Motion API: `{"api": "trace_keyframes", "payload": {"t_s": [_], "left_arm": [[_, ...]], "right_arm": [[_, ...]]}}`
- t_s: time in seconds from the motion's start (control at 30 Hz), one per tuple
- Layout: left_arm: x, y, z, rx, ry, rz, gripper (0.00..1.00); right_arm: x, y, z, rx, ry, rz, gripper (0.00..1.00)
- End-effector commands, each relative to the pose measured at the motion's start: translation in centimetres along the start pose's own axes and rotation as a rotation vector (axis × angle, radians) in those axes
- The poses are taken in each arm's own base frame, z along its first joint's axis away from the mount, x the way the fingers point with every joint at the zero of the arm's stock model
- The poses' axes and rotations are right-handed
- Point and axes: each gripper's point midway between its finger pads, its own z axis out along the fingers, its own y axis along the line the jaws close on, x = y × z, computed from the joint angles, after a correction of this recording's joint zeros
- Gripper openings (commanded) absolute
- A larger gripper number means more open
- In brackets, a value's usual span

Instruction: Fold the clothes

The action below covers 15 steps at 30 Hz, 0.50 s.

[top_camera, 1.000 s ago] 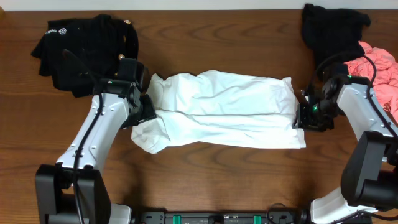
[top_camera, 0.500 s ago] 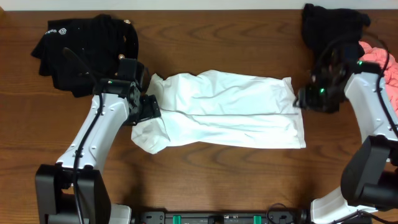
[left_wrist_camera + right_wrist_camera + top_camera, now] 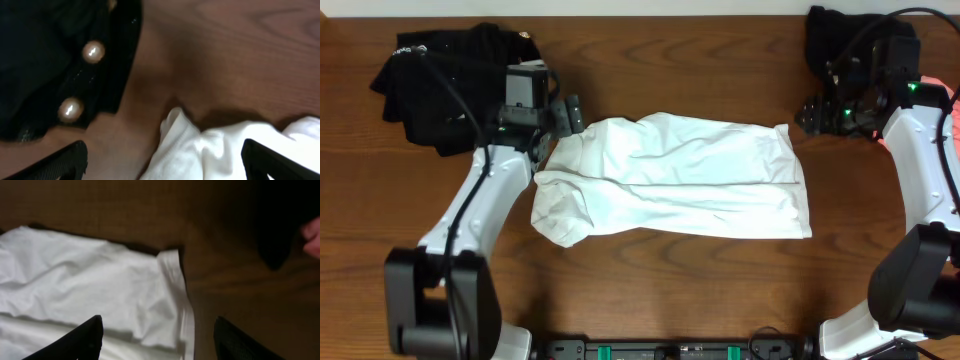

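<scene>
The shirt's far corner (image 3: 783, 130) (image 3: 170, 260) is below my right gripper and to its left in the overhead view, so next my right gripper will lower its open fingers that way, one on each side of the corner.
A white T-shirt (image 3: 670, 175) lies folded lengthwise across the middle of the table. My left gripper (image 3: 565, 115) hangs open over the shirt's far left corner with nothing between its fingers. In the left wrist view its fingertips (image 3: 65, 162) frame the white cloth (image 3: 215, 150) and bare wood. My right gripper (image 3: 810, 112) is open too, just beyond the shirt's far right corner. The right wrist view has the shirt's hem (image 3: 175, 290) lying flat between its spread fingers (image 3: 75, 342). Neither gripper holds cloth.
A black garment with gold buttons (image 3: 440, 75) is bunched at the far left, close to the left gripper, and its buttons (image 3: 93, 51) show at the upper left of the left wrist view. A black piece (image 3: 855, 40) and a pink piece (image 3: 954, 105) sit at the far right corner.
Both grippers opened, let go of the shirt's ends and pulled back toward the far side of the table. The shirt's left end stayed rumpled.
</scene>
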Motion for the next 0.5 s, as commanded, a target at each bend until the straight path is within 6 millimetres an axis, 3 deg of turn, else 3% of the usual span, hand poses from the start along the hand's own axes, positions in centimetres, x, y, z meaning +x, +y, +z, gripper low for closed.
{"api": "trace_keyframes", "payload": {"t_s": [0.0, 0.2, 0.47], "left_arm": [[1.4, -1.1, 3.0, 0.066, 0.042, 0.117, 0.98], [2.8, -1.7, 6.6, 0.098, 0.059, 0.167, 0.98], [2.9, -1.7, 7.2, 0.097, 0.054, 0.198, 0.99]], "right_arm": [[-1.2, -0.2, -0.2, -0.011, -0.039, -0.046, 0.68], [-2.0, -0.4, -0.2, 0.004, -0.073, -0.066, 0.69], [-1.9, -0.4, -0.2, 0.003, -0.068, -0.065, 0.68]]}}
